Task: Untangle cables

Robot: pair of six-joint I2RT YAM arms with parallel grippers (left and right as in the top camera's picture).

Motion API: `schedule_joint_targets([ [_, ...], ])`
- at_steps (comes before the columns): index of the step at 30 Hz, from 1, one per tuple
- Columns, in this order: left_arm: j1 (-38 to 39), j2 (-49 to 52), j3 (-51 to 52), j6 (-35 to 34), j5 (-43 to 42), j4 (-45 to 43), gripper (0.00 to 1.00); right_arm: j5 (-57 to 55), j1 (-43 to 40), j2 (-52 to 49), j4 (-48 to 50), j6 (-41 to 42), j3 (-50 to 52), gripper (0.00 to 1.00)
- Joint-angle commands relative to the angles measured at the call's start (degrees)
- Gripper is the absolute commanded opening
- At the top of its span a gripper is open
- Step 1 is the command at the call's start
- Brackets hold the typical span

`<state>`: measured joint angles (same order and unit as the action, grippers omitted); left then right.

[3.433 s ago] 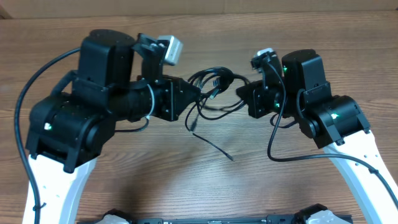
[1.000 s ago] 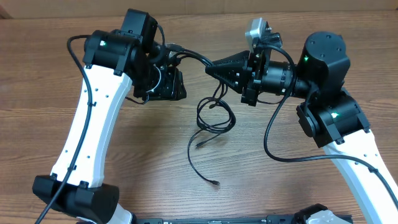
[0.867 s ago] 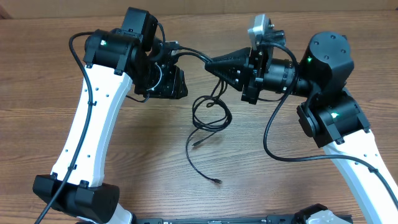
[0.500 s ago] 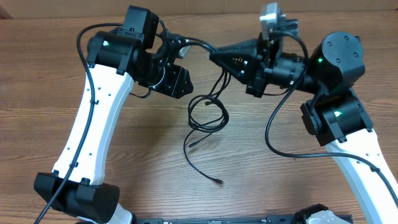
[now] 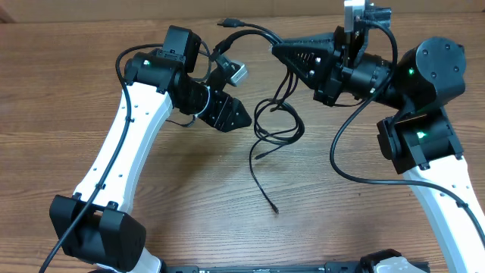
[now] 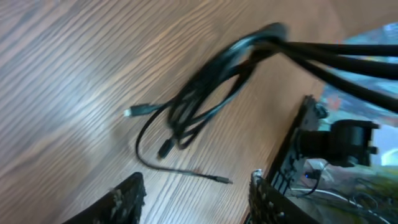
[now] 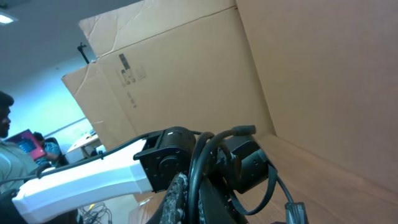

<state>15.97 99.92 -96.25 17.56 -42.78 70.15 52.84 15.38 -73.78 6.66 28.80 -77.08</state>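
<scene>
The cords' upper parts go to the right in the overhead view next, over bare wood, and my right gripper releases them, since the cords hang bunched in loops.
The cables (image 5: pixel 276 125) are thin black cords hanging as a loose looped bundle from my right gripper (image 5: pixel 275 48), which is shut on their upper strands above the far middle of the table. One plug end (image 5: pixel 226 23) sticks out to the left. A long tail runs down to a small plug (image 5: pixel 273 208) lying on the wood. In the right wrist view the fingers (image 7: pixel 180 193) pinch the cords (image 7: pixel 200 155). My left gripper (image 5: pixel 241 117) is open and empty, left of the hanging loops. From its own view the cables (image 6: pixel 205 99) lie beyond its gripper (image 6: pixel 196 199), apart from it.
A cardboard box (image 5: pixel 114 7) lines the table's far edge and fills the right wrist view (image 7: pixel 186 74). The right arm's thick black cable (image 5: pixel 341 163) hangs in a loop over the wooden table (image 5: pixel 151 220). Electronics sit beyond the table's edge (image 6: pixel 336 143).
The right gripper has carried the bundle up and to the right, dragging the tail along the table. The left gripper has swung down and right, away from the top strands.
</scene>
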Motion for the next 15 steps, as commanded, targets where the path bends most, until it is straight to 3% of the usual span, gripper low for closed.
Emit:
schedule_joint_targets([
  [1,-0.04,0.15,0.55,5.25,-4.92,-0.98,0.57,-2.62,-0.13,0.52,0.87,3.04,-0.24,0.04],
  [13,2.45,0.15,0.55,5.20,-4.83,-6.21,0.63,0.00,0.04,0.52,10.23,20.48,-0.24,0.04],
  [14,2.54,0.15,0.55,5.18,-4.85,-6.54,0.62,0.00,0.04,0.52,10.60,21.51,-0.24,0.04],
  [15,2.73,0.15,0.55,5.16,-4.85,-6.86,0.48,0.04,0.04,0.52,11.04,22.51,-0.24,0.04],
])
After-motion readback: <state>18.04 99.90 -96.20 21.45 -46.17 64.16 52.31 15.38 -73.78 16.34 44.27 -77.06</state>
